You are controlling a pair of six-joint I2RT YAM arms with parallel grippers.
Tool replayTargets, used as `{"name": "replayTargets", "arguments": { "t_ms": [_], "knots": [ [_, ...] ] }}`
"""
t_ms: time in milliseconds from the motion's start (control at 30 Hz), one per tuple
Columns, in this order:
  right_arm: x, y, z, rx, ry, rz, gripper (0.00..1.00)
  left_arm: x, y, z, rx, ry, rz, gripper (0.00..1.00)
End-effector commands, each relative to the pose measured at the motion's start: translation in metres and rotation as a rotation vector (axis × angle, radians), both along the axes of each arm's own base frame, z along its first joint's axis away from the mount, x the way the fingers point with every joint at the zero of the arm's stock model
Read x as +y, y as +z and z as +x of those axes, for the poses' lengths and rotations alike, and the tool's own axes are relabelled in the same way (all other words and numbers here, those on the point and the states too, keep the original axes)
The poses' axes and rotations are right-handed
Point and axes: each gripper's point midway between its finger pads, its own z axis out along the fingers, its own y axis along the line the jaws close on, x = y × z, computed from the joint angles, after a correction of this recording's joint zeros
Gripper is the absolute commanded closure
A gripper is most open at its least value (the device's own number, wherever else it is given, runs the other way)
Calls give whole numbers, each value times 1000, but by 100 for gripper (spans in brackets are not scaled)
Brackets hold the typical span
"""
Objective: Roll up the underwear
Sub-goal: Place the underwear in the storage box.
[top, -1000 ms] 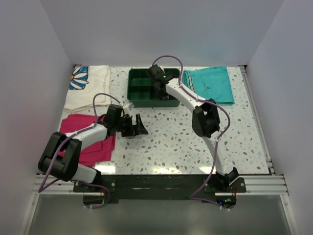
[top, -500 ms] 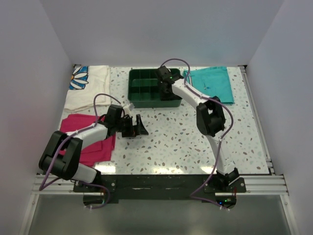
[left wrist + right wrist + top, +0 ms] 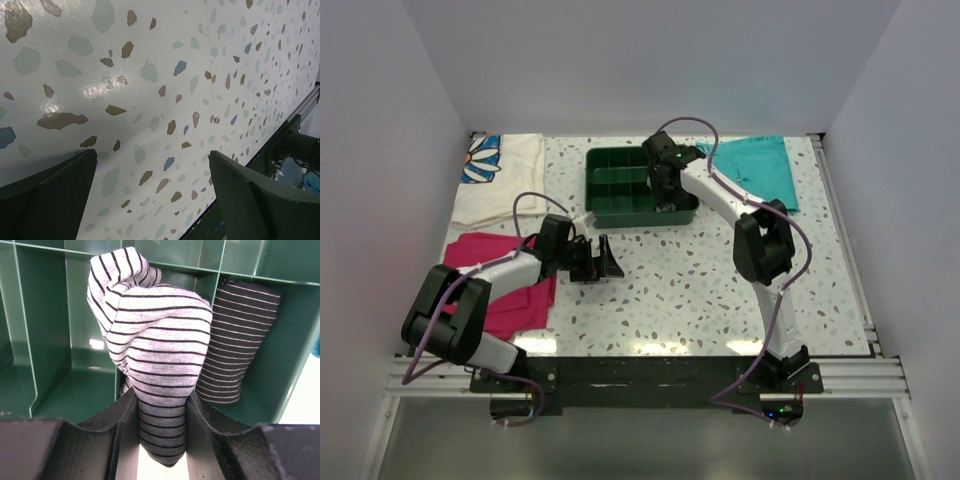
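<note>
The underwear is still hanging above the divider's rim, so my right gripper needs to go straight down next into the section of the tray beside the dark roll [image 3: 664, 204] and let go of the underwear there.
The underwear [image 3: 150, 340] is a rolled bundle of light grey cloth with thin dark stripes. My right gripper [image 3: 160, 397] is shut on its lower end and holds it over the compartment second from the right end of the green tray [image 3: 50, 345]. In the top view the right gripper [image 3: 669, 193] hangs over the tray's [image 3: 610, 192] right part and hides the bundle. My left gripper [image 3: 603, 262] is open and empty, low over the bare speckled table. In the left wrist view [image 3: 152, 160] only the table shows between its fingers.
A dark roll with light stripes [image 3: 240, 340] stands in the compartment right of the underwear. Teal shorts [image 3: 755, 170] lie at the back right. A magenta cloth [image 3: 485, 275] lies under the left arm. A white flowered cloth [image 3: 495, 175] lies at the back left.
My right gripper has moved a little to the right, staying over the tray's right part. The left arm has not moved.
</note>
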Motion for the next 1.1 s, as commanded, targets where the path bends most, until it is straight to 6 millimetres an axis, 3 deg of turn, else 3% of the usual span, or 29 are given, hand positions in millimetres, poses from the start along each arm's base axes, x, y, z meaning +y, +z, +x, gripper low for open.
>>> {"name": "replayTargets", "arguments": {
  "t_ms": [0,500,667,700,867,1000,1067],
  "knots": [
    [-7,3,-10,55,2,-29,100,-8,11,13,-62,-31,-39,0],
    [-8,-38,-25,214,-11,-52,100,-12,7,9,-45,-51,-44,0],
    [-6,-31,-26,207,0,-25,100,-14,6,8,-40,-58,-44,0],
    [-8,-39,-32,249,15,-48,100,-14,5,7,-36,-60,-45,0],
    [-10,-40,-33,270,36,-68,100,-16,4,7,-33,-68,-45,0],
    [-10,-42,-31,255,36,-63,92,-16,3,6,-32,-71,-43,0],
    [-10,-39,-30,235,39,-50,82,-16,2,5,-31,-72,-41,0]
  ]
}}
